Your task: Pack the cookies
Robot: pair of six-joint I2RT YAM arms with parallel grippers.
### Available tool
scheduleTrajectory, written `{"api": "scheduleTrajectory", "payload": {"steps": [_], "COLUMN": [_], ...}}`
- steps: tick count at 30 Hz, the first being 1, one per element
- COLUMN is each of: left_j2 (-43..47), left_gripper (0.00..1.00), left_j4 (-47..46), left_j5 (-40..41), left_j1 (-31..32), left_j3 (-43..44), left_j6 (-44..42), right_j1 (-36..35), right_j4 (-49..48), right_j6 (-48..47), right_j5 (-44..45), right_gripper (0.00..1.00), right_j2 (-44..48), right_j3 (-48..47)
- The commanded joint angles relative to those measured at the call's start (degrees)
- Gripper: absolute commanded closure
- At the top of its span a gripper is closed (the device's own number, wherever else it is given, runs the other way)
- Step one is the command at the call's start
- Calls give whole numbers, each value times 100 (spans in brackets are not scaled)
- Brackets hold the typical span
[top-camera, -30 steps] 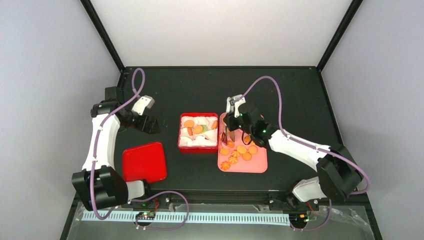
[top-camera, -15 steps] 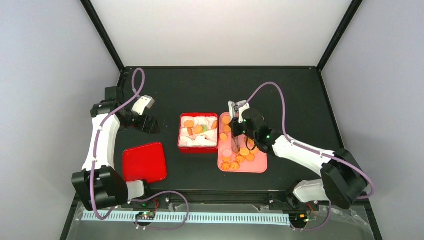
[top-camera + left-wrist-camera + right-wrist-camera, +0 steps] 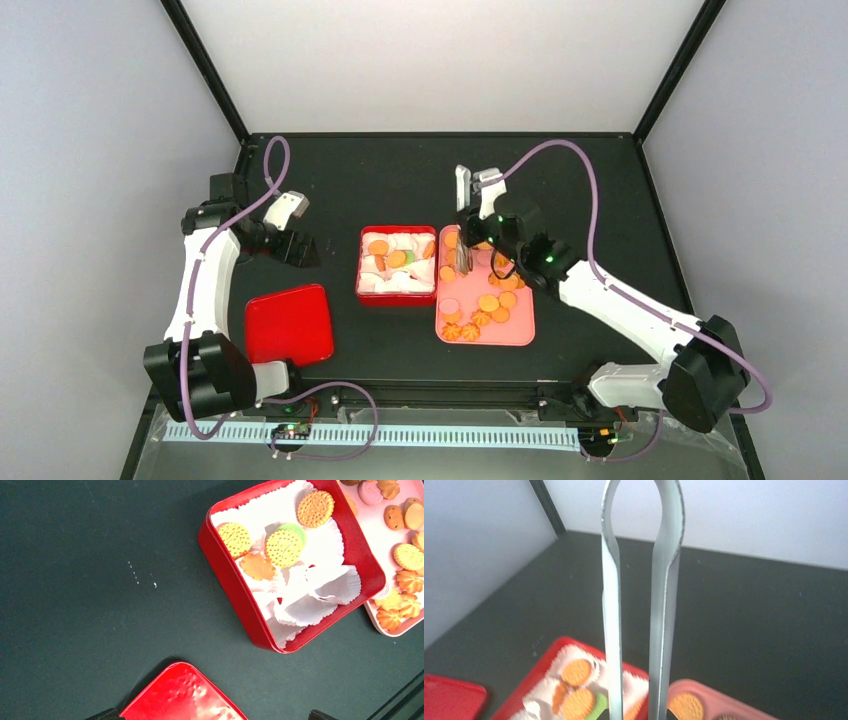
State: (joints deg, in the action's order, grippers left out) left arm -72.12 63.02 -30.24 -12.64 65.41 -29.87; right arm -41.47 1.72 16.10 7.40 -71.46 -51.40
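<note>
The tin (image 3: 361, 268) still has empty paper cups, so my right gripper will next bring the metal tongs across from the tray and down over the tin's tray side.
The cookies lie in two places: several on the pink tray (image 3: 520, 325), and a few (image 3: 397, 258) in white paper cups inside the red tin (image 3: 361, 268). My right gripper (image 3: 470, 238) is shut on the metal tongs (image 3: 461, 205) and holds them over the tray's far left corner, next to the tin. In the right wrist view the tongs (image 3: 664, 605) stand nearly closed, with their tips hidden below the frame. My left gripper (image 3: 290, 240) is open and empty, left of the tin. The left wrist view shows the tin (image 3: 225, 575) with round golden cookies (image 3: 284, 547).
The red lid (image 3: 289, 324) lies flat at the near left, below my left gripper; it also shows in the left wrist view (image 3: 185, 695). Empty paper cups (image 3: 325, 587) fill the tin's near side. The pink tray (image 3: 395, 632) touches the tin's right side.
My right gripper has moved the tongs up and back, over the tray's far left corner. My left arm has not moved.
</note>
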Motion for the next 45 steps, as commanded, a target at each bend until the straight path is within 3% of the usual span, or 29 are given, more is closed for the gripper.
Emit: {"api": "scheduleTrajectory", "payload": {"steps": [1, 8, 14, 21, 34, 45], "left_j2": [-3, 12, 35, 14, 47, 35], "left_gripper": [1, 1, 1, 1, 1, 1], "left_j4": [44, 58, 47, 19, 32, 4], "left_j5": [-65, 6, 14, 14, 42, -25], "left_j1": [-28, -28, -29, -29, -28, -29], "left_j3": [137, 113, 86, 60, 62, 51], "left_j6": [51, 33, 12, -2, -13, -2], "right_j1": [-59, -456, -471, -474, -468, -144], "right_j4": [-264, -154, -135, -210, -277, -53], "right_j6": [-77, -264, -206, -149, -191, -276], "right_j5": [-263, -326, -331, -213, 126, 793], "right_gripper": [93, 92, 91, 74, 70, 66], "right_j2": [-265, -1478, -2221, -2441, -2233, -561], "right_j3": [-679, -1924, -2225, -2109, -1980, -443]}}
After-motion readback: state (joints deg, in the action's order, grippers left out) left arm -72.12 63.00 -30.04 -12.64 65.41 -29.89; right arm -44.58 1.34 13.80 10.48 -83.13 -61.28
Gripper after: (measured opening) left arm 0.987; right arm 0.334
